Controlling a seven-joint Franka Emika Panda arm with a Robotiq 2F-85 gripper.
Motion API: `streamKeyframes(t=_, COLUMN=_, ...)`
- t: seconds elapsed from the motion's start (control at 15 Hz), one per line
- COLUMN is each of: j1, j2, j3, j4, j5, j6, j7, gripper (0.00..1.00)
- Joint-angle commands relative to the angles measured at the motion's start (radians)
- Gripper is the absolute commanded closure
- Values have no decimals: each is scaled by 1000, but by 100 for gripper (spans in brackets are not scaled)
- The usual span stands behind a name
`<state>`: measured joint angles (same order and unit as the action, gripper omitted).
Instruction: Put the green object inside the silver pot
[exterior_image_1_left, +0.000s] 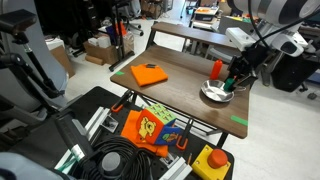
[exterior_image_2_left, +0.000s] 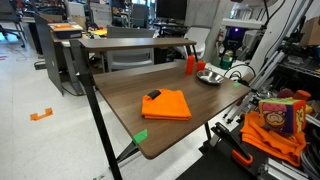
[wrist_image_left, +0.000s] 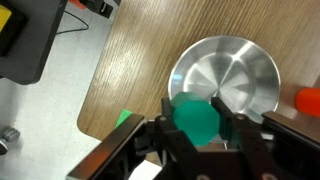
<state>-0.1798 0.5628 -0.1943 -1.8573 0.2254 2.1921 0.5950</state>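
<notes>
Next, my gripper shifts past the pot's rim to the pot's bare middle, up and slightly to the right in the wrist view, then lowers and releases the green object.
In the wrist view my gripper is shut on the green object, a stubby green block held between both fingers. It hangs over the near rim of the silver pot, which looks bare inside. In an exterior view the gripper sits just above the pot at the table's corner, with a bit of green showing at the fingers. In the other exterior view the pot is small at the far end of the table and the gripper is hard to make out.
An orange-red cylinder stands beside the pot, also showing in the wrist view. An orange cloth with a dark item lies near the table's end away from the pot. Green tape strips mark the table edges. The wooden table ends close to the pot.
</notes>
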Motion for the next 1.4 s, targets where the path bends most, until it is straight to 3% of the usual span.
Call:
streamKeyframes(t=0.0, j1=36, j2=63, j3=-11, j4=54, j5=-20, j6=8, j7=32, gripper=82)
streamKeyframes(t=0.33, j1=95, j2=136, j3=-24, j4=106, j5=-53, j6=51, j7=103, gripper=82)
streamKeyframes(t=0.73, j1=173, j2=226, j3=-61, j4=129, j5=-175, j6=120, j7=215, gripper=82)
streamKeyframes(t=0.8, j1=181, j2=228, j3=-61, j4=123, j5=-188, j6=125, j7=218, gripper=36)
streamKeyframes(t=0.93, j1=199, j2=184, j3=-65, j4=70, j5=-219, j6=177, j7=212, gripper=25)
streamKeyframes(t=1.13, j1=205, j2=40, j3=-51, j4=-103, j5=-223, j6=346, j7=153, gripper=4)
streamKeyframes(t=1.33, j1=172, j2=-111, j3=-7, j4=-250, j5=-181, j6=476, j7=27, gripper=0)
